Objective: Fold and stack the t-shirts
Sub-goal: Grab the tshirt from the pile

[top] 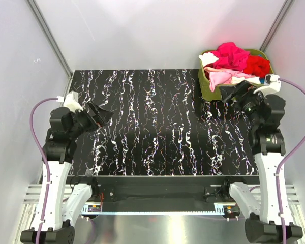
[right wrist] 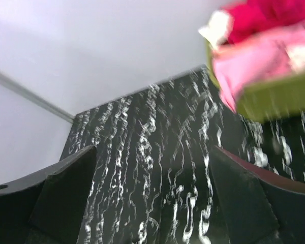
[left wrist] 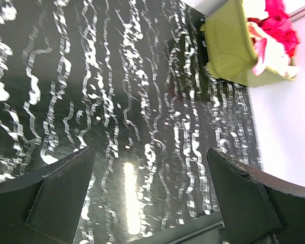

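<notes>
My right gripper swings outward next and tips its fingers down onto the pale pink t-shirt's hanging corner (top: pixel 212 87) (right wrist: pixel 229 100), since it droops over the tub's front rim.
The t-shirts lie piled in an olive-green tub (top: pixel 207 90) at the table's back right: a magenta one (top: pixel 232 54) on top, a red one (top: pixel 257 65) beside it, a pale pink one (top: pixel 222 76) draped over the front rim, and a bit of white (top: pixel 208 58). The pile also shows in the left wrist view (left wrist: pixel 274 30) and the right wrist view (right wrist: pixel 267 48). My right gripper (top: pixel 233 92) is open and empty, just in front of the tub. My left gripper (top: pixel 102 115) is open and empty above the table's left side.
The black table with white marbling (top: pixel 157 122) spans the middle. Grey walls close in on the left, back and right. The tub (left wrist: pixel 233 48) stands against the right wall.
</notes>
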### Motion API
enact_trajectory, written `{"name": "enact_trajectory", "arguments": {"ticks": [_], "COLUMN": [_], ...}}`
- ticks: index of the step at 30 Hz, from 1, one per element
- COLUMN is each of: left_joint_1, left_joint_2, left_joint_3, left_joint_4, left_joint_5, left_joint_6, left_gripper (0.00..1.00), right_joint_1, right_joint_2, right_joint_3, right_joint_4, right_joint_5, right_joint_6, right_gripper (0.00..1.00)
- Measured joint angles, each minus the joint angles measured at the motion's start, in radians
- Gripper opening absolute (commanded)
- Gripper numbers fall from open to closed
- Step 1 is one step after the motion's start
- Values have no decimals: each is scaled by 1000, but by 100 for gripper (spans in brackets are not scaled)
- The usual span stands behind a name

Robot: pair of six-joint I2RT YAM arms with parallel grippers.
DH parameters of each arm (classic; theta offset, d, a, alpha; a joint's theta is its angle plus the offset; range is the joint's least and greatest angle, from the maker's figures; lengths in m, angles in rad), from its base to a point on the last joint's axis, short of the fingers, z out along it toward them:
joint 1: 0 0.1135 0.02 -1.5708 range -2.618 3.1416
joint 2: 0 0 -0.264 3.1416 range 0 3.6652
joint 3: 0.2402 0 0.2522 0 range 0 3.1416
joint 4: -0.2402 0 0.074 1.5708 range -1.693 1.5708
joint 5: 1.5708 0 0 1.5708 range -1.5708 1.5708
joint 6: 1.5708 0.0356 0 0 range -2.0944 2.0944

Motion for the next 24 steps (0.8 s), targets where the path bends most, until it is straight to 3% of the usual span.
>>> {"name": "enact_trajectory", "arguments": {"ticks": [1,5,6,11,13,19,24], "left_joint_1": [0,6,5,6,5,6,6], "left_joint_2": [-1,63,92,114,124,161,96], "left_joint_3": [-10,-61,-88,-280,-291,-230,-196], "left_joint_4": [5,45,77,241,231,159,69], "left_joint_5": [11,131,163,230,229,134,-10], "left_joint_6": [-18,-63,-76,-133,-121,-5,64], "left_gripper": [99,99,99,99,99,99,99], "right_joint_1": [0,-4,-4,-4,-4,-4,-4], "right_joint_2": [17,145,182,259,282,541,764], "right_joint_3": [18,53,63,97,171,463,534], "right_joint_4": [-58,-251,-280,-376,-412,-499,-564], "right_joint_5": [22,40,51,131,168,228,230], "right_joint_6": [24,73,77,77,56,-32,-77], "right_gripper": [81,84,99,100,100,100,100]}}
